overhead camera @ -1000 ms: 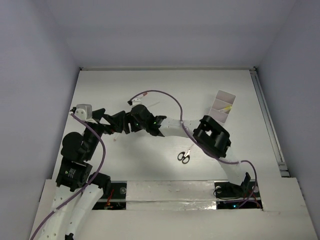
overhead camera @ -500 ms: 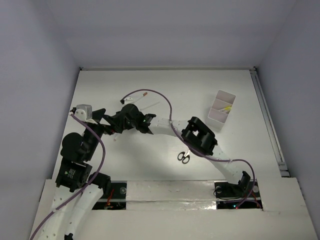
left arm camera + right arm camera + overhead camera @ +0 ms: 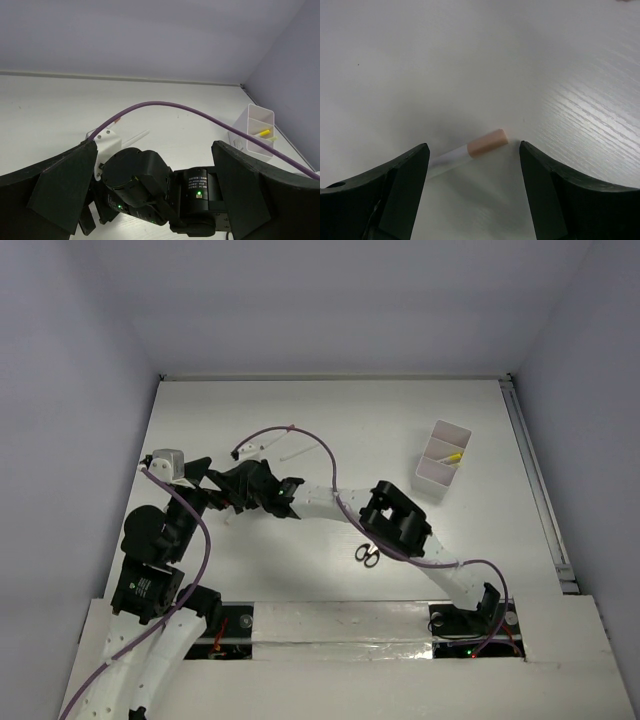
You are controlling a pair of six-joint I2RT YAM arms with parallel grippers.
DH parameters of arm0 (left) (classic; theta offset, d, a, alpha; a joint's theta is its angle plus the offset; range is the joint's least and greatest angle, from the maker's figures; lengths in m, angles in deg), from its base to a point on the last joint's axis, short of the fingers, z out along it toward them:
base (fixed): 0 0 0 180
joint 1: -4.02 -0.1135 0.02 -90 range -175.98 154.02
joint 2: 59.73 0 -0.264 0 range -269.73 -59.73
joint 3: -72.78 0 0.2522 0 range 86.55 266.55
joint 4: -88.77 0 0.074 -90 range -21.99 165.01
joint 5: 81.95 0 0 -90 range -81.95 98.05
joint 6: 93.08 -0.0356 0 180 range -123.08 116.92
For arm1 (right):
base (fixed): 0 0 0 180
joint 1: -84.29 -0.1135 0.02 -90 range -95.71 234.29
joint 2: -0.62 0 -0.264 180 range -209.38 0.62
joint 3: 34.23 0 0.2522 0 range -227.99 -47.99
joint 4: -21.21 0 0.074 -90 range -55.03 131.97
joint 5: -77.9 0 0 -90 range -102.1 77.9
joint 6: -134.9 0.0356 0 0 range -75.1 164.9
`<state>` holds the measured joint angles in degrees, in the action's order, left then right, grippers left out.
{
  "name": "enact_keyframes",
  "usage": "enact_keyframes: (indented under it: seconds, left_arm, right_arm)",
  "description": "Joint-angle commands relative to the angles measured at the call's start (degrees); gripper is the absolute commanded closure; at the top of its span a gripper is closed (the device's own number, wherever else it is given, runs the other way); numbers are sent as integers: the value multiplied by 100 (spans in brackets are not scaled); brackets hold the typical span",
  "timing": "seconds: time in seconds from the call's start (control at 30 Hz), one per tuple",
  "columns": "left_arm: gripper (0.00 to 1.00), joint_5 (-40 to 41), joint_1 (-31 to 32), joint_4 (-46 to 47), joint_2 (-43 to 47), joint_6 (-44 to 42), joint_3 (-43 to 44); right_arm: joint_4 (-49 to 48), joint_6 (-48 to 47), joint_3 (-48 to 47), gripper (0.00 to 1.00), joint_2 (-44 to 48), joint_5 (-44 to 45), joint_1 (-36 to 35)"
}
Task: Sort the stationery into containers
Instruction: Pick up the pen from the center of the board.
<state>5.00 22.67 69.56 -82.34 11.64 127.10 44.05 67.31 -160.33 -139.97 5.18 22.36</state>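
I need to move my right gripper gently and low to the right in the top view next, and close it where the pen's peach-tan cap begins, because that spot lies between my fingers.
My right gripper (image 3: pixel 472 150) is open just above the table, with a thin white pen with a peach-tan cap (image 3: pixel 487 142) lying between its fingers. In the top view this gripper (image 3: pixel 250 485) reaches far left, close to my left gripper (image 3: pixel 212 483). My left gripper (image 3: pixel 155 200) is open and empty, and the right arm's wrist fills the space in front of it. The white divided tray (image 3: pixel 437 475) stands at the right with a yellow pen (image 3: pixel 455 455) in it. Black-handled scissors (image 3: pixel 367 555) lie mid-table. A white pen (image 3: pixel 295 453) lies behind the grippers.
The right arm's purple cable (image 3: pixel 320 445) loops over the table's middle and arcs through the left wrist view (image 3: pixel 165 104). The tray (image 3: pixel 252 145) also shows there at the right. A metal rail (image 3: pixel 535 485) runs along the table's right edge.
My right arm has shifted slightly left, its gripper already beside the left gripper. The left arm, tray and scissors have not moved.
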Motion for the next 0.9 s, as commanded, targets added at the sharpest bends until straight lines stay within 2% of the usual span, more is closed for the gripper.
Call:
enact_keyframes:
  seconds: [0.0,0.1,0.23,0.33,0.43,0.63,0.8,0.87]
  left_arm:
    - [1,-99,15,282,81,31,146]
    - [1,-99,15,282,81,31,154]
    - [1,-99,68,282,81,31,154]
    - [1,-99,68,282,81,31,154]
    - [1,-91,68,282,73,31,146]
    - [1,-91,68,273,81,22,154]
    - [1,-73,68,255,90,22,154]
    - [1,-56,68,264,90,22,154]
  right_arm:
    - [885,61,255,21,119,171,-3]
    - [806,236,466,24,348,-118,-3]
    - [604,430,730,34,463,-654,-3]
    - [560,553,660,40,340,-962,-56]
    - [603,633,520,50,191,-1095,-56]
    - [603,484,432,51,103,-963,-56]
    - [1156,-51,-121,48,-231,-770,-56]
    - [1350,-219,-385,53,-415,-665,-56]
